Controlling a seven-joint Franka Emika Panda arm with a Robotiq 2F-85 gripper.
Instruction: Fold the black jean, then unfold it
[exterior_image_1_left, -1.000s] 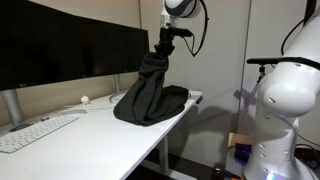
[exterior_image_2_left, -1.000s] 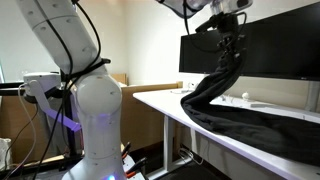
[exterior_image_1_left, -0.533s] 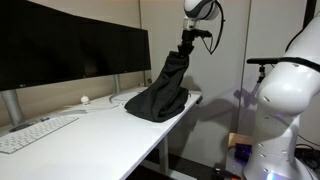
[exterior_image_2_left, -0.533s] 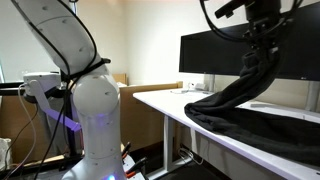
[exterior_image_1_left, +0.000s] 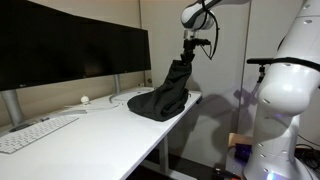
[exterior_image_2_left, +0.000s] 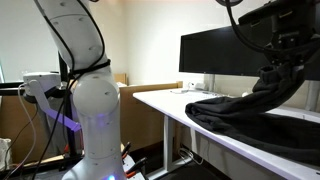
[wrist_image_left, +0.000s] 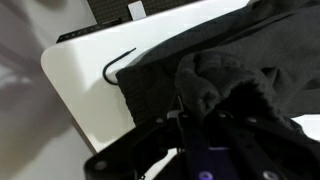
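My gripper lowers the raised fabric toward the heap's edge by the far desk end (exterior_image_1_left: 184, 99) (wrist_image_left: 149, 96) next and releases it, as that edge of the heap lies below my gripper.
The black jean (exterior_image_1_left: 160, 98) lies in a heap on the white desk (exterior_image_1_left: 90, 135), with one end lifted. It also shows in an exterior view (exterior_image_2_left: 235, 108) and in the wrist view (wrist_image_left: 215, 85). My gripper (exterior_image_1_left: 188, 58) is shut on the jean's raised end above the far part of the desk. In an exterior view the gripper (exterior_image_2_left: 285, 70) holds the cloth up at the right side. In the wrist view the gripper's fingers (wrist_image_left: 197, 118) pinch a bunched fold of the dark cloth.
Black monitors (exterior_image_1_left: 70, 50) stand along the back of the desk. A white keyboard (exterior_image_1_left: 35, 133) and a small white object (exterior_image_1_left: 85, 99) lie in front of them. My own white arm (exterior_image_1_left: 285, 100) stands beside the desk; its base shows in an exterior view (exterior_image_2_left: 95, 120).
My gripper has carried the held end of the jean sideways along the desk and lower. The cloth has spread flatter on the desk.
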